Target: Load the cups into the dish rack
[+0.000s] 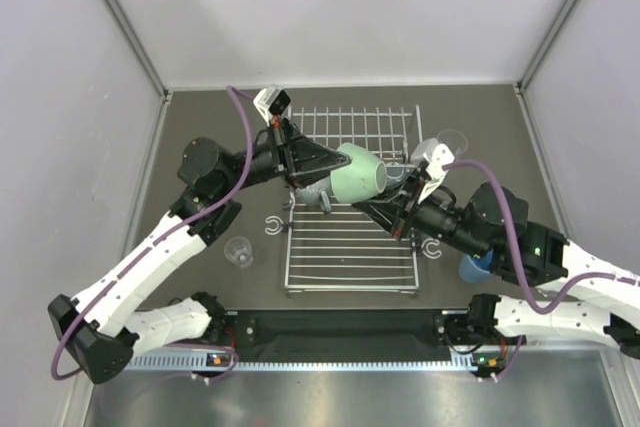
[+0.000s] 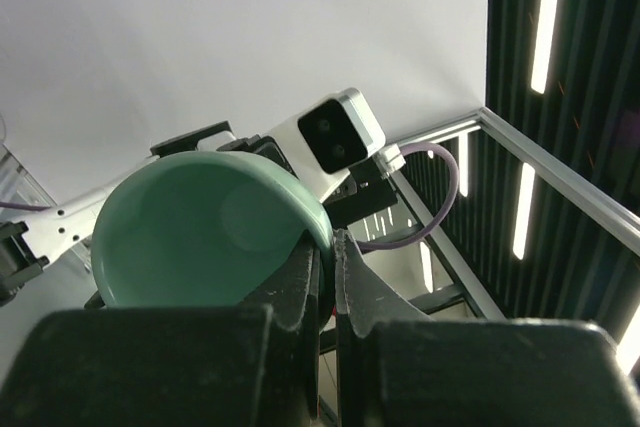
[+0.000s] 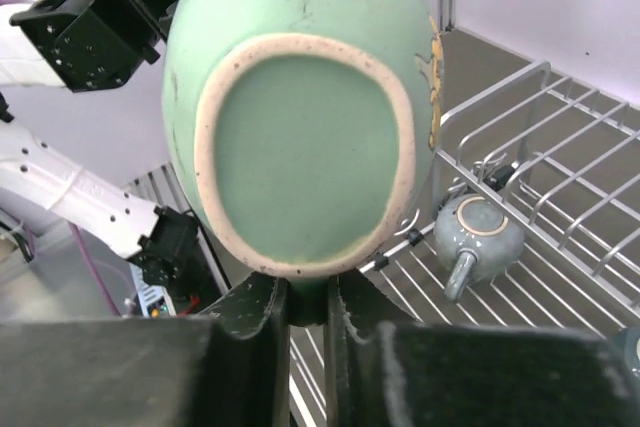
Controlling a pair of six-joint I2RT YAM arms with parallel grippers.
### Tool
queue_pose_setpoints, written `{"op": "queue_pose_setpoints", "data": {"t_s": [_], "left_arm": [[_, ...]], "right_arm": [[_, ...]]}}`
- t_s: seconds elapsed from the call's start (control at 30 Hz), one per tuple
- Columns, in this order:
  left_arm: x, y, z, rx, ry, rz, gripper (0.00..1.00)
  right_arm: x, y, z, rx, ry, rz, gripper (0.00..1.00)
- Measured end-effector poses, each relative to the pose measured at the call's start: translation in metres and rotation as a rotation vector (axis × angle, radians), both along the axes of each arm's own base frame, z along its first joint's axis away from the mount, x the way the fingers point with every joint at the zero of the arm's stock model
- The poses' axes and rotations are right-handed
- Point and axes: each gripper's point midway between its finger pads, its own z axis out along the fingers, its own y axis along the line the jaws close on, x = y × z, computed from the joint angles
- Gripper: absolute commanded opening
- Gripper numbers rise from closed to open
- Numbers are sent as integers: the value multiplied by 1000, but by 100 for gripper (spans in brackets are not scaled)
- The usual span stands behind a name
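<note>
The gap between the grey-blue mugs is below the right gripper, so the robot should next turn that gripper down and lower it to let go of the mint-green mug [image 1: 358, 173] on the wires there.
A mint-green mug [image 1: 358, 173] hangs in the air over the middle of the silver-white wire dish rack [image 1: 350, 252]. My left gripper [image 1: 336, 160] is shut on its rim; the left wrist view looks into the mug [image 2: 190, 227], with the jaws [image 2: 328, 244] pinching the wall. My right gripper [image 1: 386, 206] grips it from the other side; the right wrist view shows the mug's base [image 3: 300, 117], with the jaws [image 3: 308, 289] shut on a green part under it. A grey-blue mug [image 3: 478, 233] lies upside down on the rack [image 3: 570, 187].
A clear tumbler [image 1: 238, 251] stands left of the rack, another [image 1: 452, 139] at the back right. A light-blue tumbler [image 1: 474, 267] sits under my right arm. White clips [image 1: 275, 225] [image 1: 432, 247] lie on either side of the rack. A second grey-blue mug [image 1: 402, 178] is on the rack.
</note>
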Motion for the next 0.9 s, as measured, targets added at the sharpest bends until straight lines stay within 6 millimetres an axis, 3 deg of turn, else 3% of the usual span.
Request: {"op": "queue_pose_setpoints", "data": {"t_s": [0.1,0.13,0.2,0.23,0.3,0.37,0.5,0.6,0.67,0.73,0.9], "left_arm": [[0,0,1,-6,-17,8,1],[0,0,1,-6,-18,10,22],[2,-2,-2,-3,-12,17,51],[4,-2,-5,0,-7,26,70],[10,-4,-16,20,11,46,90],[20,-4,-31,62,44,79,99],[55,19,-64,214,96,230,99],[86,59,-78,337,94,421,99],[99,89,-76,408,65,559,99],[100,110,-70,465,14,657,99],[83,136,-59,563,-121,785,98]], "right_arm": [[1,-2,1,12,13,-12,0],[1,-3,1,12,14,-12,0],[1,-4,0,8,16,-20,0],[3,-5,-1,6,19,-29,0],[6,-9,-3,1,30,-58,0],[10,-12,-8,-10,45,-84,0],[18,-18,-26,-86,109,-154,0],[23,-19,-43,-169,168,-203,0],[27,-19,-60,-238,209,-238,0],[28,-19,-82,-316,255,-268,0],[29,-22,-140,-506,352,-331,0]]}}
